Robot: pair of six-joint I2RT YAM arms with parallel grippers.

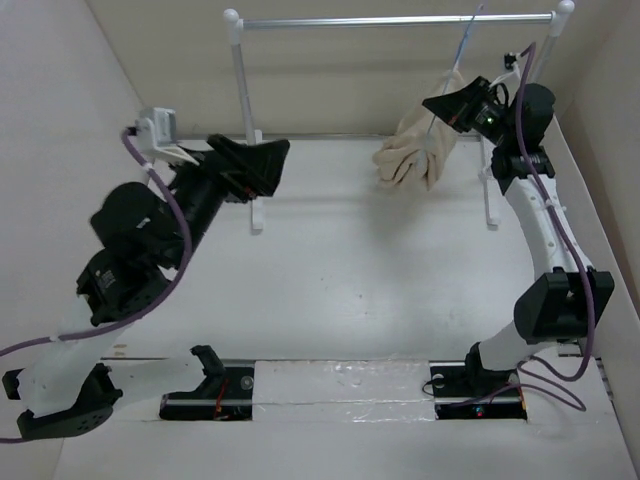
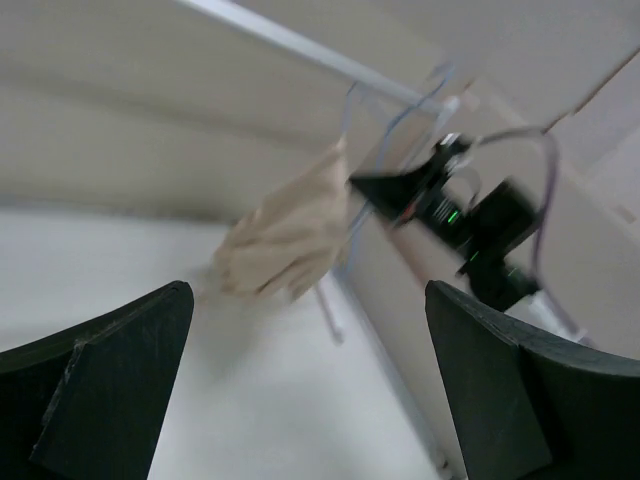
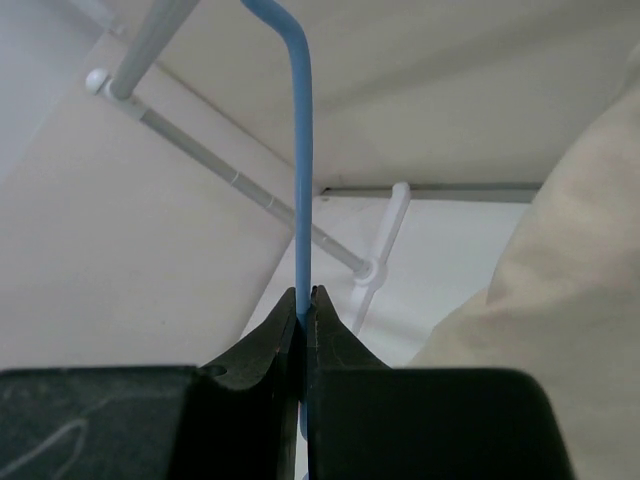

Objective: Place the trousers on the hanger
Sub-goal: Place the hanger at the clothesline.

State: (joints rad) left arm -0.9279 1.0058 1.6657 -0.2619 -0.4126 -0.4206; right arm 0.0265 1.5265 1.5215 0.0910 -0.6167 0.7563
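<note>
I will move my right gripper to the right in the top view toward the bar's end (image 1: 543, 18) and let go of the hanger's wire, because the hanger's hook meets the silver bar.
The beige trousers (image 1: 415, 150) hang in a bunch from the thin pale blue hanger (image 1: 462, 48) at the back right, under the rack's bar. My right gripper (image 1: 447, 108) is shut on the hanger's wire just above the cloth. In the right wrist view the jaws (image 3: 305, 300) pinch the blue hanger wire (image 3: 301, 150), with the trousers (image 3: 570, 290) to the right. My left gripper (image 1: 272, 168) is wide open and holds nothing, well left of the trousers. Its wrist view shows the right gripper, the trousers (image 2: 290, 235) and the hanger (image 2: 348, 110) far ahead.
A rack with white posts and a silver bar (image 1: 390, 20) stands across the back; its left post (image 1: 245, 110) rises just behind my left gripper. Pale walls close in the table on the left, back and right. The rack's right post (image 1: 490, 200) stands beside my right arm.
</note>
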